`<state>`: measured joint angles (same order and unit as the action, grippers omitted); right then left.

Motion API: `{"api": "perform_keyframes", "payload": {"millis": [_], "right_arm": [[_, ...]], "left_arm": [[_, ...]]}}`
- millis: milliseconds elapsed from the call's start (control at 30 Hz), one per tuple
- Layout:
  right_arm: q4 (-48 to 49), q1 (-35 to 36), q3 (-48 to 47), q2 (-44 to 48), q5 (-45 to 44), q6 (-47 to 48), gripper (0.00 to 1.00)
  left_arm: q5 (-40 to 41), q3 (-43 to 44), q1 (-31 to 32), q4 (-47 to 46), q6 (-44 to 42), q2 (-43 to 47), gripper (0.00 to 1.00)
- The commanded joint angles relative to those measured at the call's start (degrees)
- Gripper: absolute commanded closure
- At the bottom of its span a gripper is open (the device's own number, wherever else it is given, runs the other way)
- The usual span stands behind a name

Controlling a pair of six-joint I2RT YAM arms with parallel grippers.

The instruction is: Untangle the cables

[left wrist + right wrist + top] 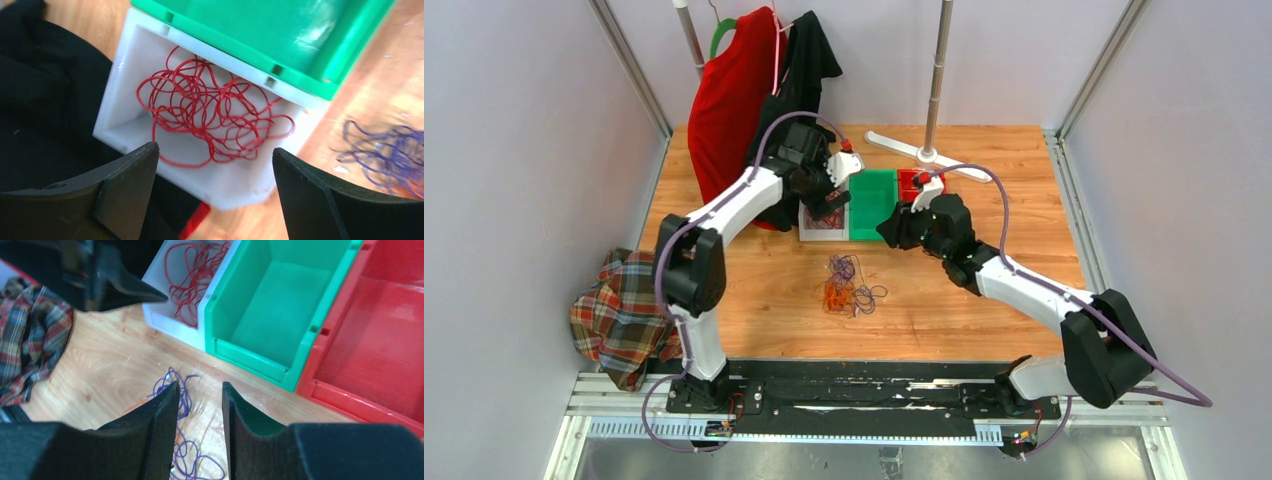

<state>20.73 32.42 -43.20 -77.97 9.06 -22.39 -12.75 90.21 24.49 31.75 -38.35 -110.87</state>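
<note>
I will lower my right gripper back to the purple cable's part at the tangle's side next.
The red cable point(215, 115) lies curled inside the white bin point(125, 115); it also shows in the top view point(824, 218) and the right wrist view point(192, 270). The purple cable point(849, 268) and the orange cable point(837, 297) lie tangled on the wooden table, in front of the bins. The purple cable also shows in the left wrist view point(385, 155) and the right wrist view point(187, 390). My left gripper point(215, 165) is open and empty above the white bin's near edge. My right gripper point(199, 390) is open and empty, above the table near the purple cable.
A green bin point(872, 200) and a red bin point(911, 185) stand to the right of the white bin point(822, 232). Red and black garments point(744, 100) hang on a rack at the back left. A plaid cloth point(619, 315) lies at the left edge. A pole's white base point(924, 155) stands behind the bins.
</note>
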Motion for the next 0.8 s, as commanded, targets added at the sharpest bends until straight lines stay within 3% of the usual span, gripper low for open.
{"api": "perform_keyframes", "payload": {"millis": [0, 200, 300, 467, 633, 767], "right_arm": [[-5.05, 4.22, 0.06, 1.3, 3.08, 1.7, 0.59], [-8.29, 9.91, -0.73, -4.95, 3.61, 0.65, 0.55], [-7.92, 11.05, -1.27, -9.13, 4.53, -0.18, 0.56], [-12.56, 12.79, -5.83, -16.32, 4.32, 0.46, 0.68], [-13.74, 13.16, -7.6, -17.28, 1.29, 1.53, 0.75], [-16.71, 13.12, -8.83, -16.1, -2.75, 3.74, 0.92]], "left_arm": [[-4.95, 0.47, -0.23, 8.38, 1.31, 10.91, 0.09], [-2.67, -0.79, -0.57, 11.27, 7.92, 19.97, 0.01], [0.92, 0.44, -0.63, 11.59, 9.62, 22.74, 0.02], [-2.31, 3.96, -3.42, 14.43, 11.42, 24.43, 0.02], [-5.03, 4.29, -3.84, 14.88, 11.06, 25.57, 0.02], [-9.06, 3.22, -3.84, 15.05, 11.66, 26.03, 0.02]]}}
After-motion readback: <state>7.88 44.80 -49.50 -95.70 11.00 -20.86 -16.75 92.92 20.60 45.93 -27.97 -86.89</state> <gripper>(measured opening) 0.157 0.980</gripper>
